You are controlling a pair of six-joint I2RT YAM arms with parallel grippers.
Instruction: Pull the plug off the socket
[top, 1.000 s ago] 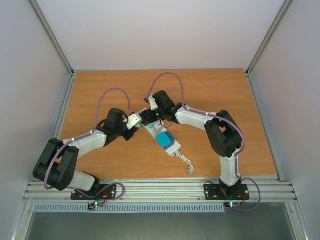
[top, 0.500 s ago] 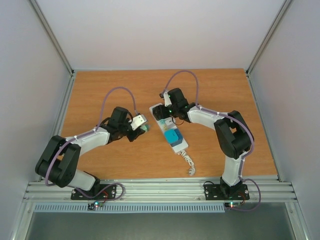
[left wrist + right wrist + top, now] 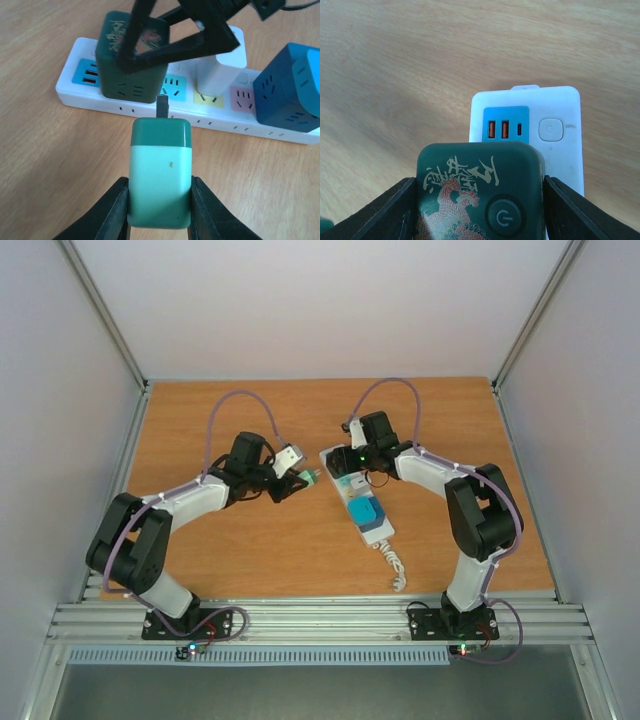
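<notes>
The plug goes outward and left in the top view, then down in my left gripper next, onto bare tabletop at the tabletop's far corner.
My left gripper (image 3: 160, 201) is shut on a two-tone green plug (image 3: 160, 175). The plug is free of the socket, its prong pointing at the strip across a short gap. In the top view the plug (image 3: 311, 480) hangs just left of the socket (image 3: 385, 532), a long white power strip with pastel panels. My right gripper (image 3: 479, 212) is shut on a dark green cube adapter (image 3: 475, 195) with a dragon print. That cube sits plugged in near the strip's USB end (image 3: 560, 150). The left wrist view shows the strip (image 3: 125, 102) lying crosswise.
A white adapter (image 3: 220, 72) and a blue cube adapter (image 3: 287, 87) stand plugged into the strip. A short curly white cord (image 3: 397, 565) trails from the strip's near end toward the right arm's base. Bare wooden tabletop (image 3: 220, 550) lies around, with walls on three sides.
The green plug has come out of the strip. The right gripper has carried the strip to the right, and the left gripper with the plug now sits apart from it.
</notes>
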